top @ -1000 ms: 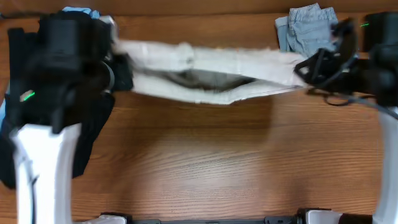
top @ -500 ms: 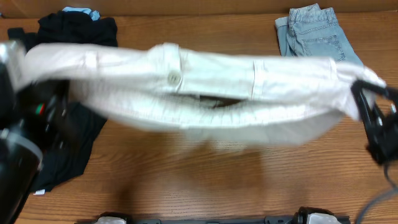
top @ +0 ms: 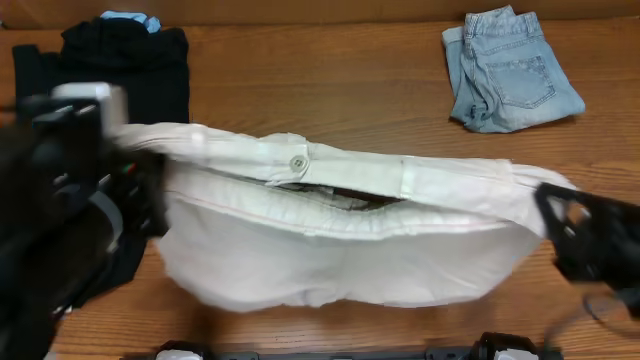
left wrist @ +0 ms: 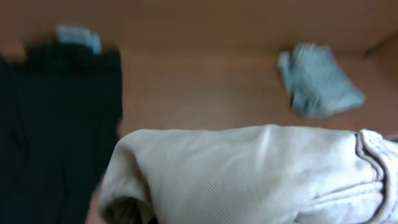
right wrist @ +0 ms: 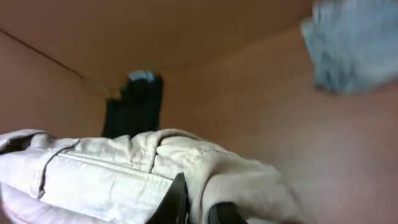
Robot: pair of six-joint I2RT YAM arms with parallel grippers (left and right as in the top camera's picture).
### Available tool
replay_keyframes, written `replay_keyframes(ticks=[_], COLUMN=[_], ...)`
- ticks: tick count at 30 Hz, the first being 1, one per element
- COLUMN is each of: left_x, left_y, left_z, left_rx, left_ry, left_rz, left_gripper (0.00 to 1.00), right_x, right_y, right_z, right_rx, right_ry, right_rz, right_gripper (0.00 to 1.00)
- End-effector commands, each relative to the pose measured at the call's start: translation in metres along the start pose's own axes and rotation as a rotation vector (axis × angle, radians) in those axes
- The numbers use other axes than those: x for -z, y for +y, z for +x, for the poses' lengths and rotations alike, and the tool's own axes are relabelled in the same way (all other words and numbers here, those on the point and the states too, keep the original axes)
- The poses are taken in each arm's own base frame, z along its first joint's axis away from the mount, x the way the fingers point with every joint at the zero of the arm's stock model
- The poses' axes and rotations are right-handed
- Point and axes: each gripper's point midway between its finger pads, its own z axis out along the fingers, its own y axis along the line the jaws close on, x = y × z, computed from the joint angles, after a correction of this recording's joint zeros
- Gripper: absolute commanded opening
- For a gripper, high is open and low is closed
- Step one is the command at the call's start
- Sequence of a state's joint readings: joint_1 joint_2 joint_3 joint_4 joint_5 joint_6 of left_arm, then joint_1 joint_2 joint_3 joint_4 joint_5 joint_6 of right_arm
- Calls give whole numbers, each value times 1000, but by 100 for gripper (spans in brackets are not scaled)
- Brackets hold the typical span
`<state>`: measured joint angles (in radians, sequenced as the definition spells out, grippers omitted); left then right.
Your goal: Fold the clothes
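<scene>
My left gripper moves away from my base and down next, to lay its end of the shorts' waistband beside the black garment.
The cream-beige shorts (top: 330, 250) hang stretched between my two grippers above the table, waistband up with its button showing, legs drooping toward the front edge. My left gripper (top: 140, 175) is shut on the left end of the waistband; in the left wrist view the cloth (left wrist: 249, 174) fills the lower frame and hides the fingers. My right gripper (top: 555, 205) is shut on the right end of the waistband; in the right wrist view its dark fingers (right wrist: 199, 208) pinch a fold of the shorts (right wrist: 124, 174).
A black garment (top: 120, 60) lies at the back left, partly under my left arm, with a bit of light-blue cloth (top: 130, 18) behind it. Folded light-blue denim shorts (top: 510, 68) lie at the back right. Bare wooden table (top: 330, 90) runs between them.
Both grippers have carried the shorts from the back of the table toward the front edge. The shorts have spread wider and now hang higher.
</scene>
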<state>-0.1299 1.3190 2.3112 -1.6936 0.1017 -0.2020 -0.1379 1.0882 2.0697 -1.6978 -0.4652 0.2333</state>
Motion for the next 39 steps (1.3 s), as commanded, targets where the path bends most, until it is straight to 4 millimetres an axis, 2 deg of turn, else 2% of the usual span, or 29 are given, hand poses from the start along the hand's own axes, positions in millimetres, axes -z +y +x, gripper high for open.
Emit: replay_keyframes(ticks=[1, 5, 10, 14, 19, 20, 21, 22, 23, 24, 25, 28, 30, 32, 35, 39], left_x=[-36, -85, -156, -218, -297, -311, -325, -338, -351, -362, -371, -374, -361, -347, -323, -307], left_y=[51, 71, 85, 93, 99, 99, 100, 100, 99, 99, 95, 80, 69, 65, 62, 59], left_z=[21, 45, 49, 39, 9, 1, -7, -17, -28, -38, -50, -73, -87, -96, -94, -62], left_rx=[143, 174, 168, 159, 162, 163, 164, 165, 166, 167, 166, 165, 162, 161, 155, 82], left_ry=[117, 262, 317, 299, 195, 163, 124, 80, 31, -15, -62, -142, -170, -178, -136, 14], left_rz=[-257, -353, -388, -392, -368, -359, -350, -338, -325, -311, -285, -192, -147, -139, -149, -158], left_gripper=[4, 4, 4, 4, 4, 11, 34, 59, 86, 100, 100, 100, 100, 100, 100, 100], right_x=[-33, -68, -132, -200, -290, -307, -325, -341, -360, -373, -382, -387, -379, -368, -354, -340], right_y=[-64, -87, -114, -128, -134, -134, -133, -130, -125, -118, -111, -93, -86, -82, -86, -102], right_z=[3, 10, -5, -18, -26, -31, -38, -47, -60, -71, -82, -106, -115, -114, -94, -46], right_rx=[-58, -78, -103, -81, -38, -20, 3, 31, 66, 97, 126, 152, 112, 94, 60, -15], right_ry=[79, 224, 353, 411, 426, 406, 374, 330, 271, 218, 167, 60, 38, 58, 151, 347], right_rz=[254, 288, 304, 284, 205, 190, 173, 150, 121, 94, 69, 24, 16, 24, 60, 135], right_gripper=[4, 4, 4, 4, 4, 9, 20, 40, 88, 100, 100, 100, 100, 100, 100, 100])
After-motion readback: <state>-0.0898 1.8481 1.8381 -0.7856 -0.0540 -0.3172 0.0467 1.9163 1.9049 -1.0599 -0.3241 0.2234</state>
